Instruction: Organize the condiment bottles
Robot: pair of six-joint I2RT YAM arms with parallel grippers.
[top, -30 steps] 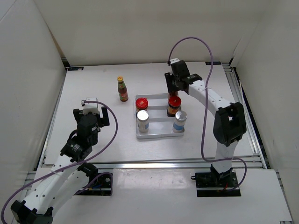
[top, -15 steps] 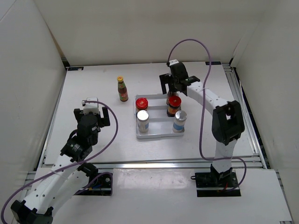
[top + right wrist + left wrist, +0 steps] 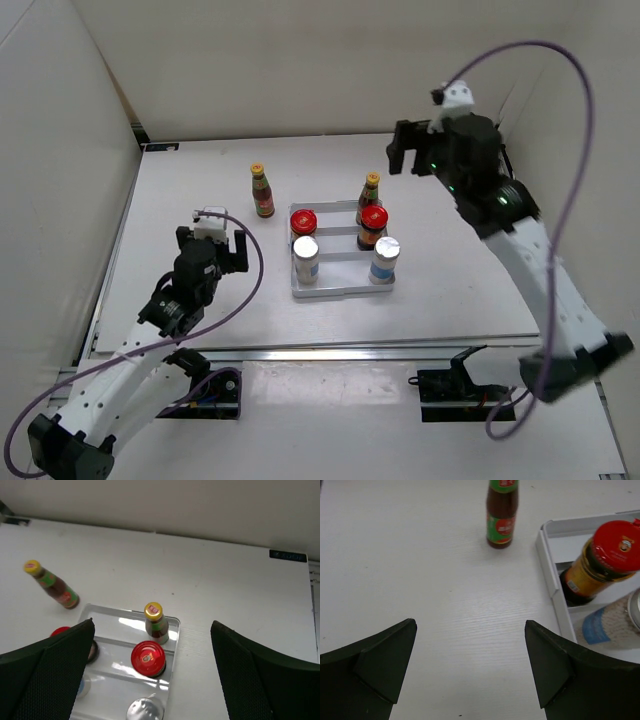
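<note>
My left gripper goes outward and to the right in the top view next, onto the loose bottle's yellow-capped top (image 3: 258,172), as only this bottle stands outside the tray (image 3: 342,290).
A white ridged tray (image 3: 342,290) holds a slim yellow-capped bottle (image 3: 370,190) at its far right. In front of that bottle are two red-lidded jars (image 3: 303,224) (image 3: 373,224), then two silver-topped shakers (image 3: 306,258) (image 3: 385,258). Another slim bottle (image 3: 262,192) stands on the table left of the tray, upright. My right gripper (image 3: 445,150) hangs open high above the tray's far right, holding nothing; from it I see the tray bottle (image 3: 156,622) and a jar (image 3: 148,657). My left gripper (image 3: 470,670) is open and low over the table, short of the loose bottle (image 3: 502,515).
White walls close the table on three sides. A metal rail (image 3: 330,352) runs along the near edge, in front of the arm bases. The tray's left rim (image 3: 547,565) lies to the right of my left gripper, with a jar (image 3: 600,560) just inside it.
My right gripper opened, let go of the slim bottle in the tray's far right spot, and rose up and back to the right. My left arm edged forward slightly.
</note>
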